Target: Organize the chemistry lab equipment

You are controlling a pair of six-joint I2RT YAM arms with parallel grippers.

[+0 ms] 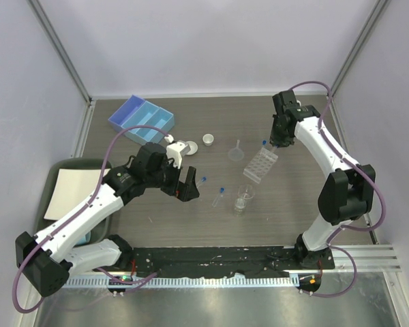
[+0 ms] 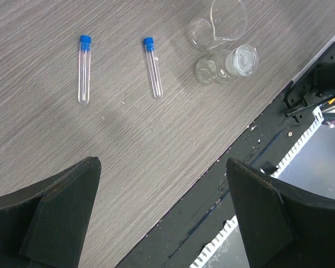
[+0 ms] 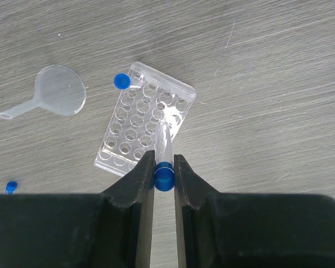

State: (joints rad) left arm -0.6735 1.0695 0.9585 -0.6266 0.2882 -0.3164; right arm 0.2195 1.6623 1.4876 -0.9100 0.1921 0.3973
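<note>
The rack's hole point(image 1: 268, 153) point(image 3: 149, 90) beside the standing tube is below my right gripper, to its left in the top view, so I should next move it across and down to release.
My right gripper point(image 3: 164, 167) is shut on a blue-capped test tube point(image 3: 163, 138), held upright with its tip over the clear plastic tube rack point(image 3: 124, 146). One capped tube point(image 3: 121, 81) stands at the rack's far corner. The clear funnel point(image 3: 56, 92) lies left of the rack. My left gripper point(image 2: 163, 218) is open and empty above the table's near edge. Two more test tubes point(image 2: 85, 70) point(image 2: 153, 70) lie flat ahead of it. The glass beaker point(image 2: 226, 22) stands beyond them, with a small glass vessel point(image 2: 226, 64) beside it. Two white dishes point(image 1: 208, 139) point(image 1: 180, 146) sit mid-table.
A blue compartment tray point(image 1: 142, 118) stands at the back left. A green tray with white paper point(image 1: 68, 191) lies off the table's left side. A black rail point(image 1: 211, 257) runs along the near edge. Grey walls enclose the workspace.
</note>
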